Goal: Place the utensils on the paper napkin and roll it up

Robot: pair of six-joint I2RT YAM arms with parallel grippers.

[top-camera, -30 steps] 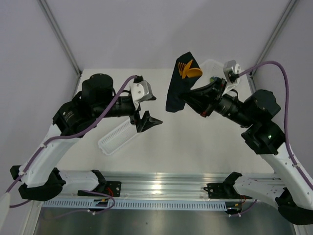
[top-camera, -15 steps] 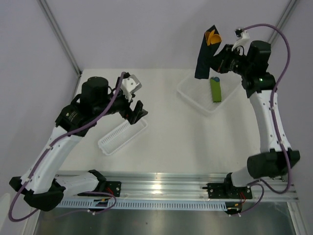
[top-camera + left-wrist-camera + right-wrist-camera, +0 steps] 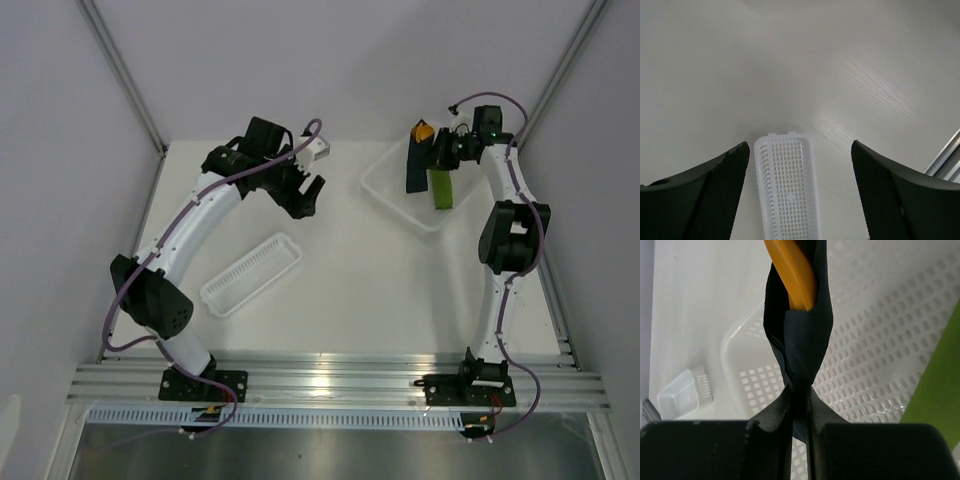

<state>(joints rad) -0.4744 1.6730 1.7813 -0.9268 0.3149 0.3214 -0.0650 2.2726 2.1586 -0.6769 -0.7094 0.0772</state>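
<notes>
The right gripper moves down and slightly back into the clear bin next, bringing the roll beside the green bundle, where the bin's bottom is bare (image 3: 867,372).
The black paper napkin (image 3: 416,165) is rolled around the orange utensils (image 3: 424,131), whose tips stick out of its far end. My right gripper (image 3: 436,158) is shut on the roll and holds it over the clear bin (image 3: 385,193) at the back right. In the right wrist view the napkin (image 3: 800,335) is pinched between the fingers, with an orange utensil (image 3: 792,275) showing at the top. My left gripper (image 3: 305,195) is open and holds nothing, at the back left of the table. In its wrist view the fingers (image 3: 715,190) stand wide above the table.
A green rolled bundle (image 3: 441,186) lies in the clear bin (image 3: 880,340); the green bundle (image 3: 935,390) shows at the right edge of the right wrist view. A long white perforated tray (image 3: 251,275) sits at the front left, and the tray (image 3: 787,185) is below my left fingers.
The right arm has swung the rolled napkin from high above mid-table down over the clear bin. The left arm has stretched toward the back, its jaws still apart.
</notes>
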